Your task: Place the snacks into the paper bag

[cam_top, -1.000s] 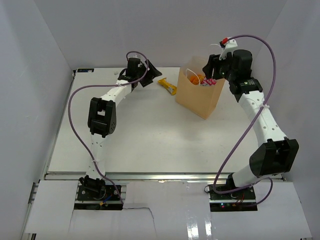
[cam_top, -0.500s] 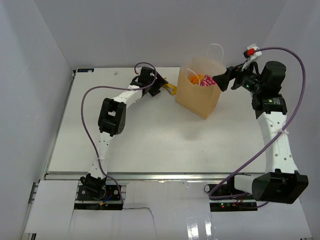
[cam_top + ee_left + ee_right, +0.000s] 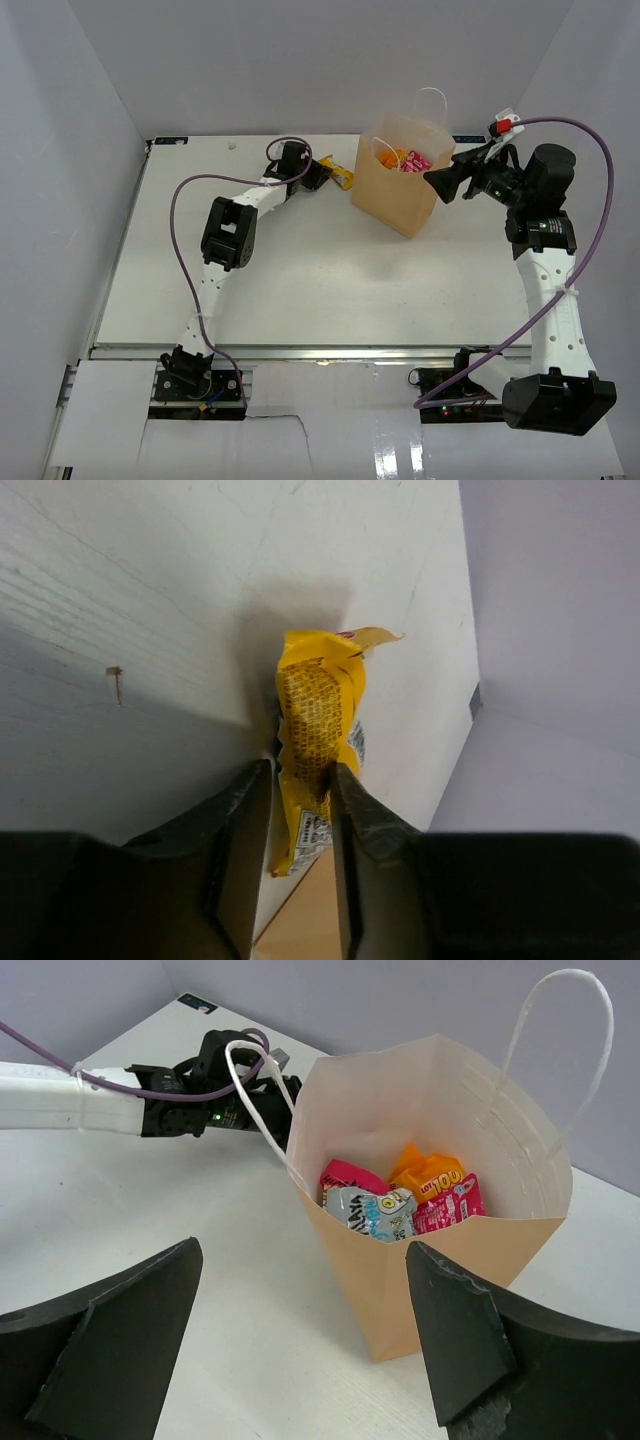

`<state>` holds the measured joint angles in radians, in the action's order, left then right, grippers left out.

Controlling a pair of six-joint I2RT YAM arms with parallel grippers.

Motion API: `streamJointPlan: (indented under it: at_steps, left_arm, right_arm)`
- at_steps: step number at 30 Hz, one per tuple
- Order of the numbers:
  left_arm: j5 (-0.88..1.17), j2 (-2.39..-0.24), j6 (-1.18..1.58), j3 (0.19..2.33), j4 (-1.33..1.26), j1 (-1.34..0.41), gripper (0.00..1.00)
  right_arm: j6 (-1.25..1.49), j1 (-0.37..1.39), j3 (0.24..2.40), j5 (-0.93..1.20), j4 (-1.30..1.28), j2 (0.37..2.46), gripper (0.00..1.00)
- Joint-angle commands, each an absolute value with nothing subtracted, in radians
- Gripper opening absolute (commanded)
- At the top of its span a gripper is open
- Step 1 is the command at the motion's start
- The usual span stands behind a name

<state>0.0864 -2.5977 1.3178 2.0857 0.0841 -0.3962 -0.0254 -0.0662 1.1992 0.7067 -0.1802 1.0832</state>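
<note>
The yellow packet lies to the left of my right gripper in the top view, with the bag between them. My right gripper needs to move back and toward that side to grip the packet.
The tan paper bag [image 3: 398, 198] stands upright at the back of the table, mouth open. Several snacks lie inside it [image 3: 405, 160]: a pink packet [image 3: 352, 1178], a grey-blue one [image 3: 372, 1212], an orange one [image 3: 428, 1175] and a red-pink one [image 3: 448, 1205]. A yellow snack bar [image 3: 341, 178] lies on the table left of the bag. My left gripper [image 3: 318, 173] is low on the table with its fingers pinched on the near end of that bar [image 3: 315, 715]. My right gripper [image 3: 441, 183] hovers just right of the bag [image 3: 430, 1290], open and empty [image 3: 290, 1350].
The enclosure's back wall [image 3: 300, 60] runs just behind the bag and the yellow bar. White loop handles [image 3: 560, 1020] stick up from the bag's rim. The left arm's purple cable [image 3: 180, 200] arcs over the left part of the white table [image 3: 300, 270].
My right gripper opened over the bag, left the red-pink packet inside and pulled back to the right. My left gripper slid right to the yellow bar and closed its fingers around it.
</note>
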Motion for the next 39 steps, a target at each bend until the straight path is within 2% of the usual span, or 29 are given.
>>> streamJointPlan:
  at_steps: [1, 2, 3, 7, 13, 21, 24, 27, 29, 31, 34, 37, 39]
  left_arm:
    - [0.098, -2.615, 1.351, 2.060, 0.091, -0.402, 0.39]
    - [0.104, -2.612, 1.351, 2.034, 0.078, -0.397, 0.35]
    - [0.121, -2.602, 1.350, 2.023, 0.049, -0.396, 0.27]
    - [0.162, -2.574, 1.309, 1.980, 0.009, -0.377, 0.15]
    - [0.238, -2.436, 1.224, 1.792, -0.150, -0.333, 0.09]
    - [0.415, -2.185, 1.065, 1.513, -0.368, -0.256, 0.02]
    - [0.501, -2.051, 0.979, 1.390, -0.419, -0.236, 0.01]
    - [0.612, -1.922, 0.870, 1.277, -0.420, -0.229, 0.00]
    - [0.672, -1.861, 0.832, 1.182, -0.425, -0.230, 0.00]
    - [0.754, -1.769, 0.787, 1.117, -0.431, -0.229, 0.00]
    - [0.840, -1.649, 0.749, 0.994, -0.437, -0.233, 0.00]
    - [0.883, -1.527, 0.729, 0.887, -0.442, -0.251, 0.00]
    - [0.894, -1.470, 0.729, 0.824, -0.442, -0.267, 0.00]
  right_arm:
    - [-0.024, -0.072, 1.206, 0.745, -0.169, 1.066, 0.88]
    - [-0.029, -0.072, 1.207, 0.756, -0.178, 1.068, 0.88]
    - [-0.038, -0.072, 1.209, 0.764, -0.182, 1.066, 0.88]
    - [-0.070, -0.072, 1.209, 0.798, -0.206, 1.057, 0.87]
    - [-0.188, -0.072, 1.227, 0.925, -0.282, 1.048, 0.86]
    - [-0.757, -0.068, 1.336, 1.184, -0.659, 1.043, 0.87]
    - [-0.837, -0.055, 1.342, 1.200, -0.790, 1.046, 0.87]
    - [-0.746, 0.024, 1.306, 1.123, -0.779, 1.048, 0.83]
    - [-0.654, 0.162, 1.272, 0.988, -0.714, 1.042, 0.80]
    - [-0.496, 0.291, 1.198, 0.850, -0.639, 1.023, 0.78]
    - [-0.261, 0.366, 1.152, 0.752, -0.488, 1.045, 0.77]
    - [0.008, 0.411, 1.152, 0.625, -0.358, 1.106, 0.91]
    - [0.110, 0.432, 1.155, 0.585, -0.301, 1.161, 0.94]
